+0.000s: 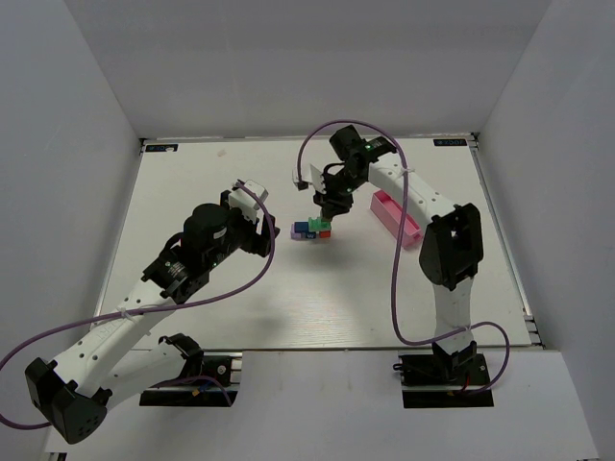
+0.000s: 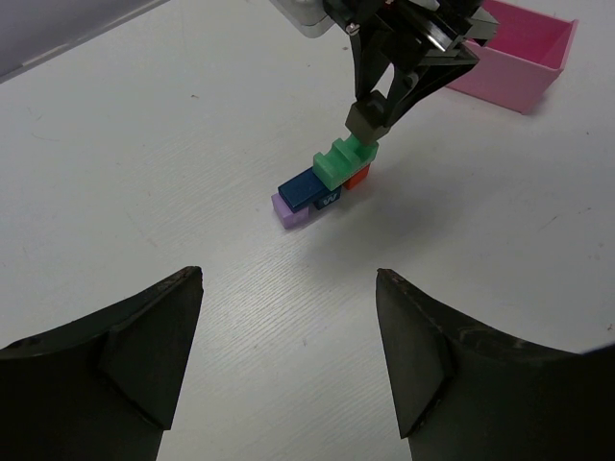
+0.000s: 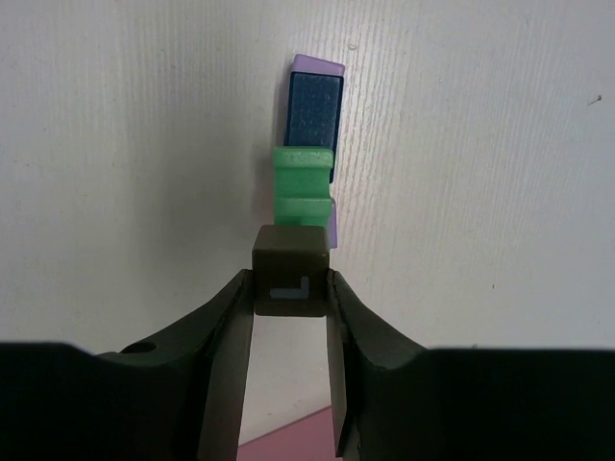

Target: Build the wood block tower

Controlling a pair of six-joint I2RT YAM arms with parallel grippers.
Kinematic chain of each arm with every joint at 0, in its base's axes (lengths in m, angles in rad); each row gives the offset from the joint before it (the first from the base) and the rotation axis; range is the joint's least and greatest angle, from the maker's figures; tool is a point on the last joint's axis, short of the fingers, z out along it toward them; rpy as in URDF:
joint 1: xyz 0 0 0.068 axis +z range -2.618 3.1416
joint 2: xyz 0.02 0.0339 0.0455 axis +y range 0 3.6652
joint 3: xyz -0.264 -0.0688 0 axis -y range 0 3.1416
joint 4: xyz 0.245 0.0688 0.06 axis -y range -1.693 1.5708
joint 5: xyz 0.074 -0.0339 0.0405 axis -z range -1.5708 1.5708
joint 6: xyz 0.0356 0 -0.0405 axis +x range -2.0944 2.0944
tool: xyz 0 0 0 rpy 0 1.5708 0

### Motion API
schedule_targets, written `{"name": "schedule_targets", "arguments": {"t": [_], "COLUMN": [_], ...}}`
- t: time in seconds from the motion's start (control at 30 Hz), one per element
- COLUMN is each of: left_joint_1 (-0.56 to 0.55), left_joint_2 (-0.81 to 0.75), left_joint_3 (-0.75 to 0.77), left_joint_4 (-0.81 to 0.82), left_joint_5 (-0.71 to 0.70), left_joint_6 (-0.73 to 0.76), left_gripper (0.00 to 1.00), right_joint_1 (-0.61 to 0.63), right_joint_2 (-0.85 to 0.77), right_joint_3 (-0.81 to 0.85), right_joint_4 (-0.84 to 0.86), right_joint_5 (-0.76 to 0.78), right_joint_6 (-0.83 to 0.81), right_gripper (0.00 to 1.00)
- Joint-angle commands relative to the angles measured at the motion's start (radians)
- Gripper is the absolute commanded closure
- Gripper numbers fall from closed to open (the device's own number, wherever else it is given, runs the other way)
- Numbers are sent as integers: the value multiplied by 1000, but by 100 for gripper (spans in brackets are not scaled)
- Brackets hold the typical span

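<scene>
I will lower my right gripper next and release the olive cube on the green block's end above the red block, because the cube already hangs over that end.
The wood block tower lies low on the table: a lilac block, a blue block, a red block and a stepped green block on top. My right gripper is shut on a dark olive cube with a pale L mark. It holds the cube directly over the green block; whether the two touch I cannot tell. My left gripper hovers open to the left of the tower, with only bare table between its fingers.
A pink rectangular tray lies to the right of the tower, behind the right arm. White walls enclose the table on three sides. The left arm stretches across the left half.
</scene>
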State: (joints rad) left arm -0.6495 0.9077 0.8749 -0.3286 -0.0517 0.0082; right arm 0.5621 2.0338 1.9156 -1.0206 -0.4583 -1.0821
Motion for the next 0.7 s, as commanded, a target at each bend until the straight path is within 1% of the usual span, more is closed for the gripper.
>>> {"name": "schedule_targets", "arguments": {"t": [0.0, 0.57, 0.67], "left_joint_1": [5, 5, 5], "left_joint_2": [-13, -23, -23], "left_joint_3": [-1, -1, -1], "left_joint_4": [11, 11, 11], "left_joint_5": [-5, -5, -5], "left_joint_6": [4, 4, 4], "left_gripper": [18, 18, 18], "right_joint_1": [7, 41, 42], "right_joint_2": [19, 48, 51], "right_joint_3": [51, 76, 74], "right_joint_4": [-33, -45, -39], "right_joint_5": [15, 44, 52], "right_joint_6": [-10, -15, -15], "right_gripper": [88, 88, 87]}}
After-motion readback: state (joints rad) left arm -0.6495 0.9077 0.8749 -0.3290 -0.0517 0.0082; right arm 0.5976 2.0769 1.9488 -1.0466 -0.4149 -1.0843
